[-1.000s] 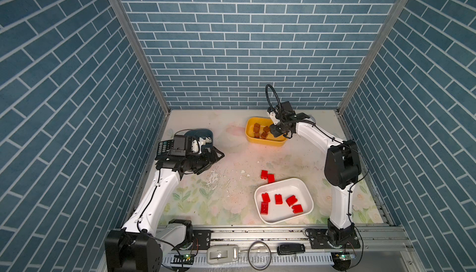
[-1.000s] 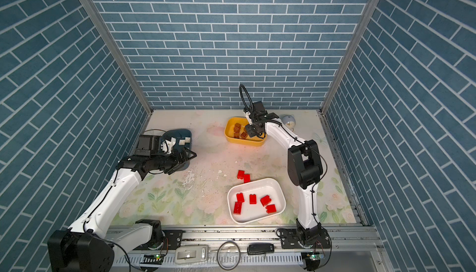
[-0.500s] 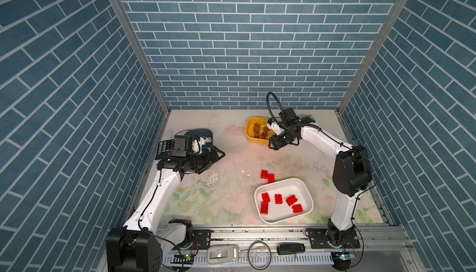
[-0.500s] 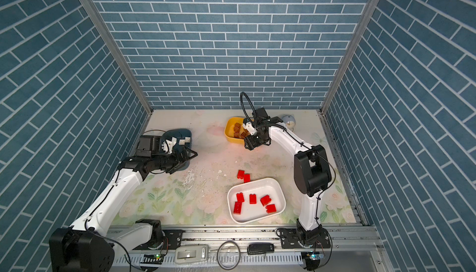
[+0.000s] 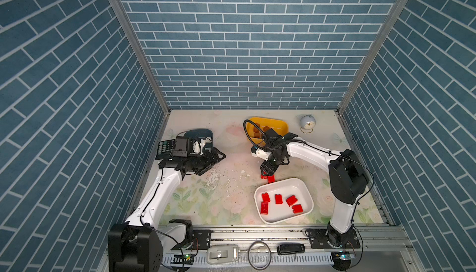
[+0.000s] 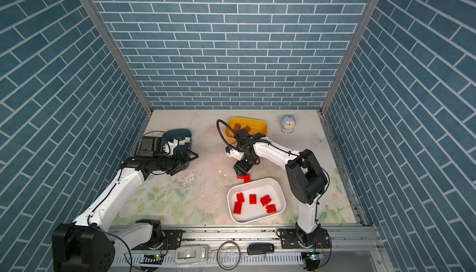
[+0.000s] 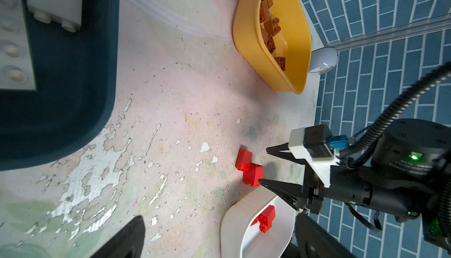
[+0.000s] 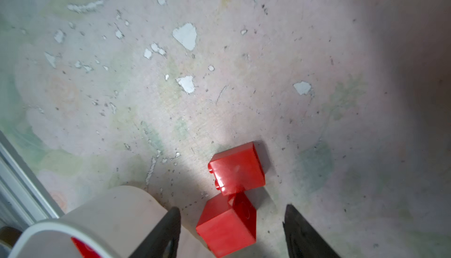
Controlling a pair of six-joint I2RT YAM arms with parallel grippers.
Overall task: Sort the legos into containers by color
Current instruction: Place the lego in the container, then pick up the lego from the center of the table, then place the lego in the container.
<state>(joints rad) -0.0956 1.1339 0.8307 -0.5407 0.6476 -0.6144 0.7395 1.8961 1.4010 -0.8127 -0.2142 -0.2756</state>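
The farther red lego [image 8: 240, 171] lies clear of the white container's rim, so my right gripper should next go down past the nearer brick and close across it.
Two red legos lie touching on the table just beyond the white container [image 5: 283, 180] [image 6: 255, 180]: one [image 8: 236, 169] [image 7: 244, 159] farther off, one [image 8: 228, 227] [image 7: 253, 175] by its rim. My right gripper [image 8: 230, 210] [image 5: 268, 173] [image 6: 240, 171] is open, low over them, its fingers either side of the nearer brick and clear of it. Several red legos [image 5: 278, 198] lie in the white container. The yellow container [image 5: 280, 124] [image 7: 246, 46] holds brown legos [image 7: 271, 24]. The teal container [image 6: 180, 131] [image 7: 73, 73] holds white legos [image 7: 55, 0]. My left gripper [image 5: 215, 161] [image 7: 220, 220] hangs open and empty beside the teal container.
A black calculator [image 5: 164, 148] lies at the left wall under my left wrist. A small round clock [image 5: 307, 123] stands at the back right. Brick-pattern walls close in three sides, and a metal rail [image 5: 257, 232] runs along the front.
My right gripper has swung from over the yellow container forward and down to the two red legos, and its jaws have spread. The left arm has hardly moved.
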